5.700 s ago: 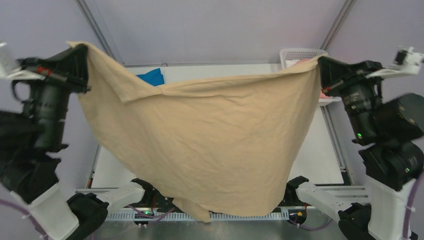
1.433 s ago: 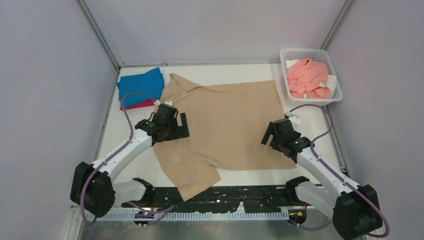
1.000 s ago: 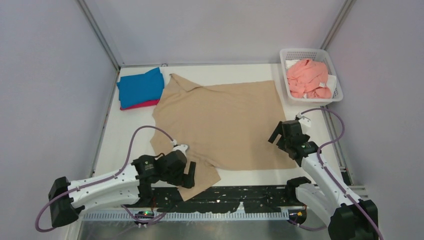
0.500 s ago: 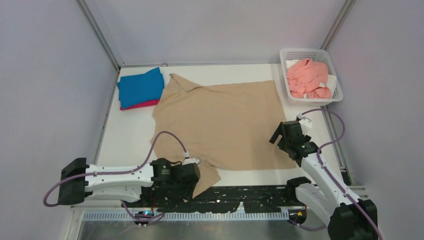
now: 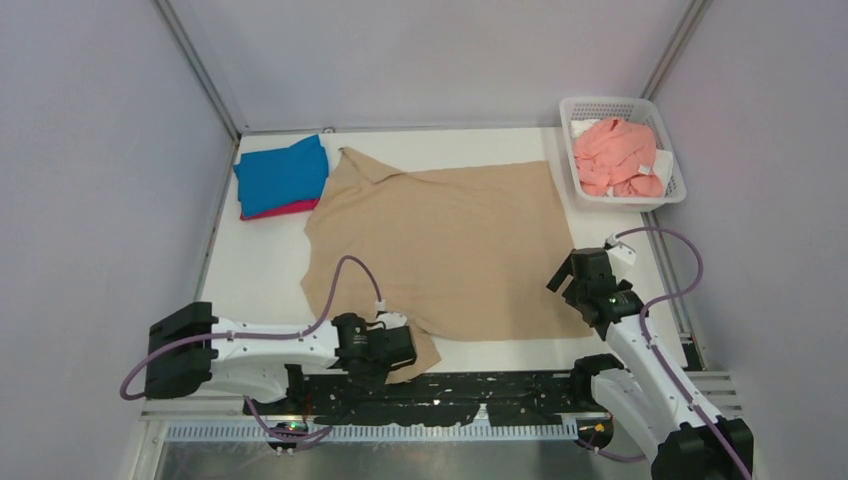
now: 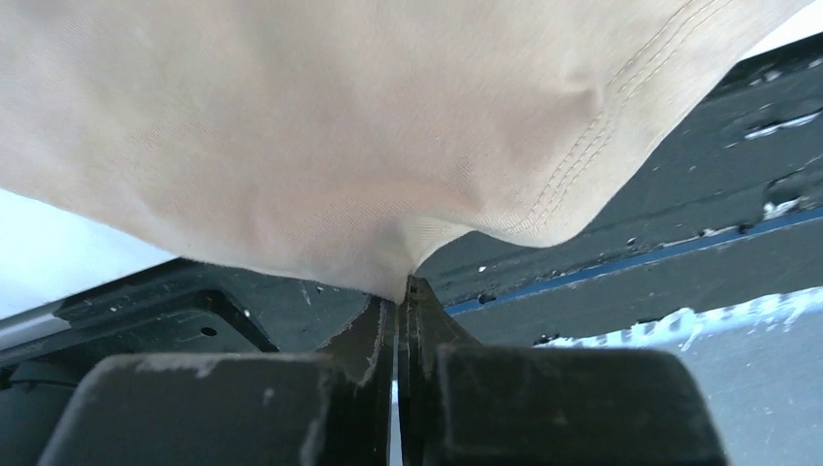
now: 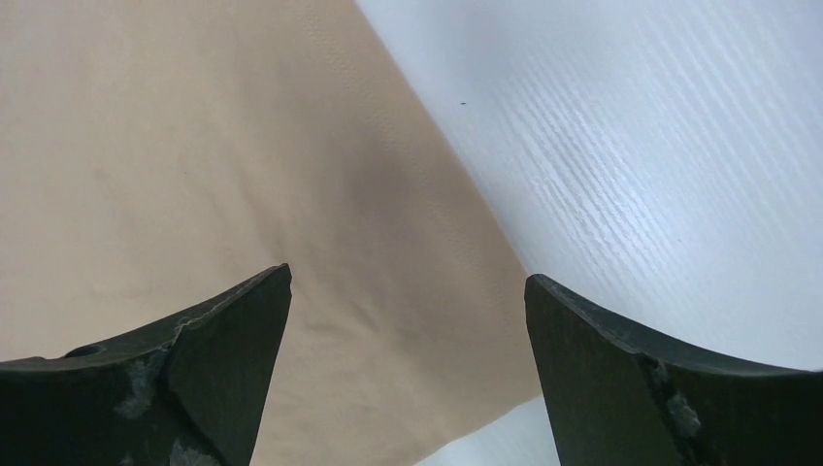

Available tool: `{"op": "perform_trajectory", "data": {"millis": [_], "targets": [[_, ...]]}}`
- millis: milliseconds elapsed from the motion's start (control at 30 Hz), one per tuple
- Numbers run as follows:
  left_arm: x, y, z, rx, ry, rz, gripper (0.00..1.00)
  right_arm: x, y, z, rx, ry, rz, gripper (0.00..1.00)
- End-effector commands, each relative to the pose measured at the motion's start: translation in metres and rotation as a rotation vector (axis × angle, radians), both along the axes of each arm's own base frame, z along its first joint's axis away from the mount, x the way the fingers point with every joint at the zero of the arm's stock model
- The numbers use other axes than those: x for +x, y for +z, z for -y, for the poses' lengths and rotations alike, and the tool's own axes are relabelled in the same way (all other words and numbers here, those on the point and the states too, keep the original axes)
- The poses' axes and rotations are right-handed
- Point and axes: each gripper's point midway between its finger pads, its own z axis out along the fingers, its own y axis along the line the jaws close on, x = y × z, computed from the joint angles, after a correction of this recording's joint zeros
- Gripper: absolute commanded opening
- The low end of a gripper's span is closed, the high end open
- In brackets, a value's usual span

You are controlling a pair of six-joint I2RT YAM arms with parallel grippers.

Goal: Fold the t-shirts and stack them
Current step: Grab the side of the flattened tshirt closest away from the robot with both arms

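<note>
My right gripper is to move back and down onto the tan t-shirt's near corner on the basket's side [image 5: 584,331] [image 7: 522,377] and close, as that corner lies flat and ungripped.
A tan t-shirt [image 5: 440,245] lies spread flat across the middle of the table. Its near left sleeve [image 5: 422,352] hangs over the table's front edge, and my left gripper [image 5: 407,349] is shut on that sleeve. In the left wrist view the jaws [image 6: 402,289] pinch a fold of tan cloth [image 6: 340,126]. My right gripper [image 5: 568,278] hovers open over the shirt's near right corner; its wrist view shows tan cloth [image 7: 194,146] between the wide-apart fingers [image 7: 228,345]. A folded blue t-shirt [image 5: 283,173] rests on a magenta-red one [image 5: 278,210] at the back left. A salmon pink t-shirt [image 5: 615,155] lies crumpled in the basket.
The white mesh basket [image 5: 612,103] stands at the back right corner. Black rails and mounts [image 5: 480,385] run along the front edge under the sleeve. Grey walls close in both sides. Bare white table [image 7: 631,146] shows to the right of the shirt.
My left arm swung from the shirt's left side down to the near sleeve, and its jaws went from open to shut on it. The right gripper drifted slightly right, still open.
</note>
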Motion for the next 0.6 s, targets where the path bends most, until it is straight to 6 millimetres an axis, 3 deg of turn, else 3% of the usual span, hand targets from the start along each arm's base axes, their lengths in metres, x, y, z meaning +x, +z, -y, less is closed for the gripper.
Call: {"op": "perform_trajectory", "data": {"millis": [0, 133, 300, 400, 567], "targets": [[0.025, 0.022, 0.003, -0.038, 0.018, 0.148, 0.0, -0.015, 0.007, 0.021, -0.017, -0.132, 0.013, 0.95], [0.042, 0.039, 0.01, -0.146, 0.004, 0.231, 0.0, -0.03, 0.004, 0.006, 0.109, -0.147, -0.008, 0.96], [0.037, 0.042, 0.03, -0.315, -0.065, 0.196, 0.0, -0.047, -0.005, -0.002, 0.204, -0.22, -0.03, 0.98], [0.043, 0.043, 0.02, -0.301, -0.051, 0.221, 0.0, -0.05, -0.015, -0.008, 0.25, -0.244, -0.049, 1.0], [0.048, 0.045, 0.021, -0.363, -0.041, 0.236, 0.0, -0.057, -0.015, 0.003, 0.188, -0.293, -0.106, 1.0]]}}
